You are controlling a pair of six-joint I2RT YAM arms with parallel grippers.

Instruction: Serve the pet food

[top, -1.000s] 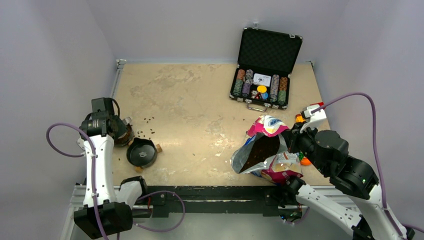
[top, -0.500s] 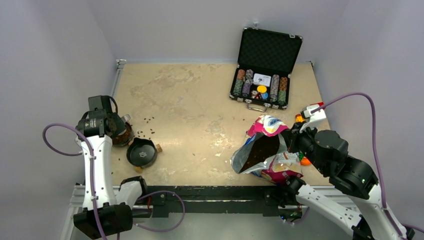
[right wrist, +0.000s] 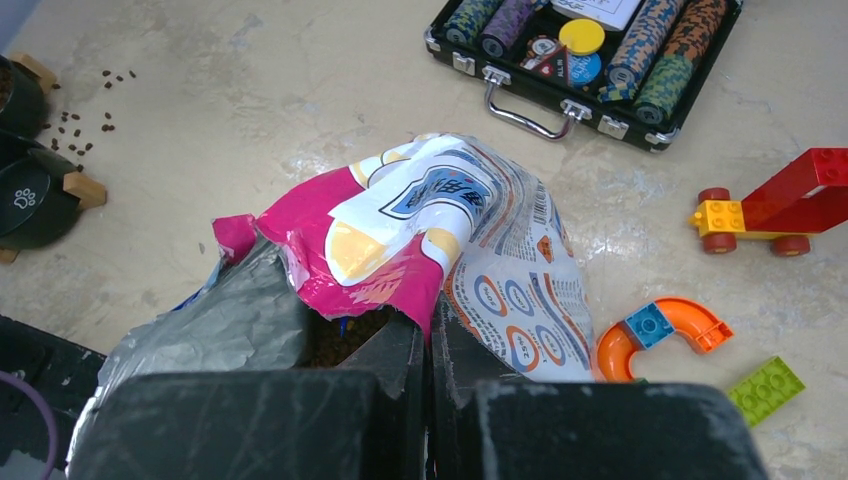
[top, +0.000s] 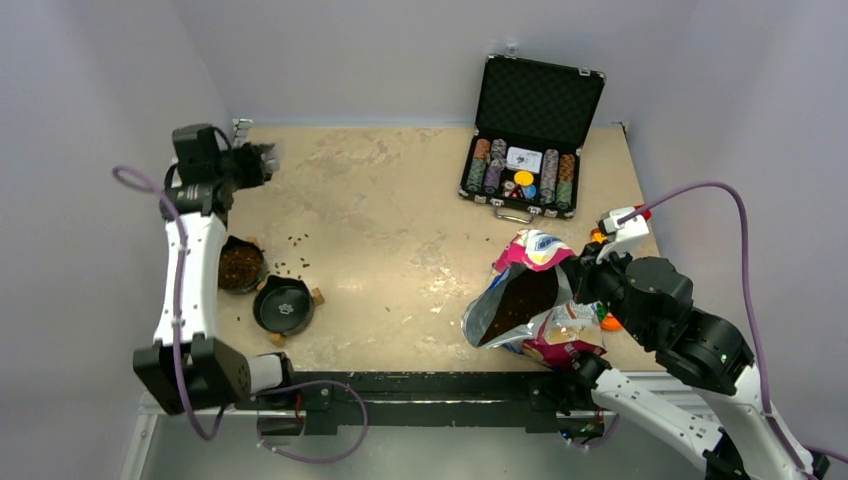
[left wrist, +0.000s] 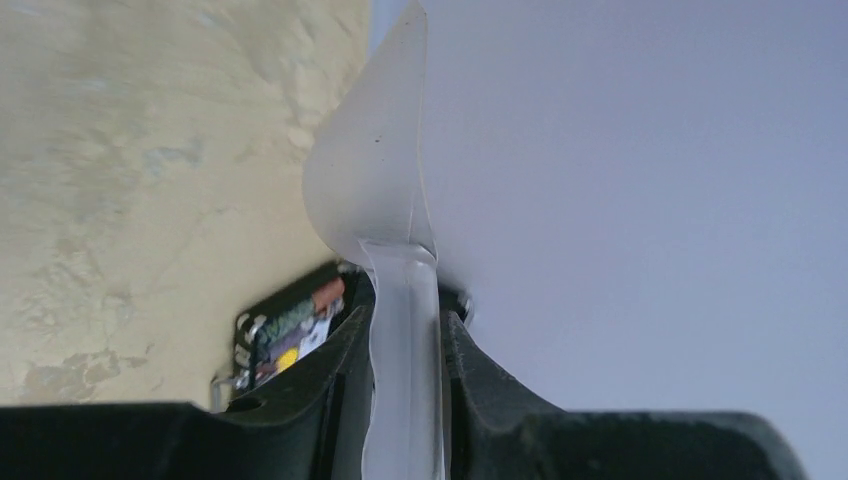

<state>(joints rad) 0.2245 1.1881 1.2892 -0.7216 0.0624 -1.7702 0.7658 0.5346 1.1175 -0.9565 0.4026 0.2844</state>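
Observation:
The scoop (left wrist: 372,200) is empty. Next, my left gripper first shifts to the right in the top view to get it down onto the table's open middle.
The pet food (top: 240,266), dark-brown kibble, fills a dark bowl at the left edge; more of it shows inside the open pink, white and silver bag (top: 523,300), and loose pellets (top: 296,262) lie on the table. An empty black paw-print bowl (top: 283,305) stands beside the filled one. My left gripper (top: 256,160) is raised near the back left corner, shut on the handle of a clear plastic scoop (left wrist: 372,200). My right gripper (right wrist: 430,345) is shut on the bag's torn rim (right wrist: 400,235) and holds it open.
An open poker chip case (top: 530,165) stands at the back right, and it also shows in the right wrist view (right wrist: 590,50). A red and yellow toy car (right wrist: 770,205), an orange arch (right wrist: 660,330) and a green brick (right wrist: 765,390) lie right of the bag.
My left arm has lifted away from the kibble bowl and swung to the back left with the scoop, uncovering the bowl. The right arm and the bag have barely moved.

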